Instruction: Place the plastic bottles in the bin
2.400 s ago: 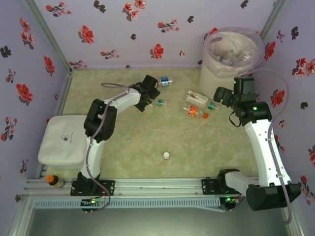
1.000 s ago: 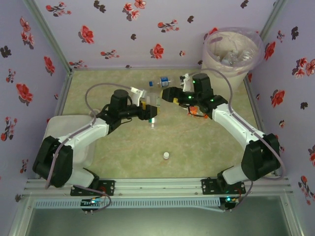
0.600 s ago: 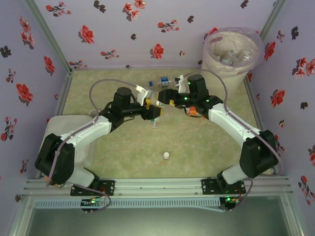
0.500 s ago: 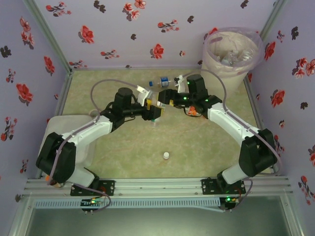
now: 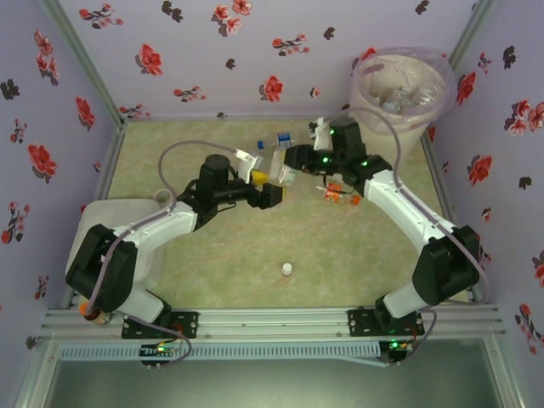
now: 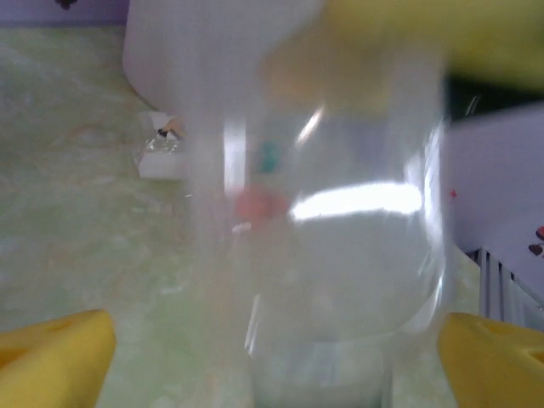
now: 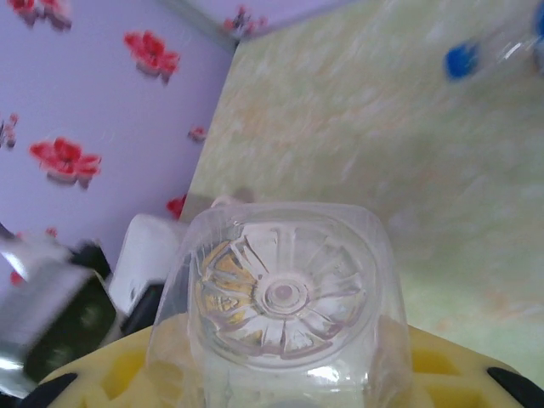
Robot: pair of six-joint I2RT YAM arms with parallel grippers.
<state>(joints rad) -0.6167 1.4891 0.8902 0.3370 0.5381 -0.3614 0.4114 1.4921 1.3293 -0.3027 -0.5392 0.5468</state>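
I will next carry the clear plastic bottle (image 5: 286, 173) outward over the bin's opening (image 5: 401, 89) with my right gripper and let it go there, since the bin already holds several bottles.
A clear plastic bottle (image 5: 286, 173) hangs above the middle of the table, with my right gripper (image 5: 293, 161) shut on it. In the right wrist view its ribbed base (image 7: 283, 297) faces the camera between my right gripper's (image 7: 285, 361) yellow fingers (image 7: 450, 365). My left gripper (image 5: 269, 186) is open just left of that bottle. In the left wrist view the blurred bottle (image 6: 340, 255) stands between the wide-apart jaws of my left gripper (image 6: 272, 353), untouched. A blue-capped bottle (image 5: 281, 140) lies behind. An orange-labelled bottle (image 5: 337, 192) lies to the right. The bin (image 5: 399, 93) holds several bottles at the back right.
A lone white cap (image 5: 287, 269) lies near the front. The flat white box (image 5: 98, 242) sits at the left under my left arm, a small brown bottle (image 5: 90, 314) by the rail. Flowered walls close in three sides.
My right gripper shut on the bottle that my left gripper held, and the left one opened. The right arm has moved in to the middle.
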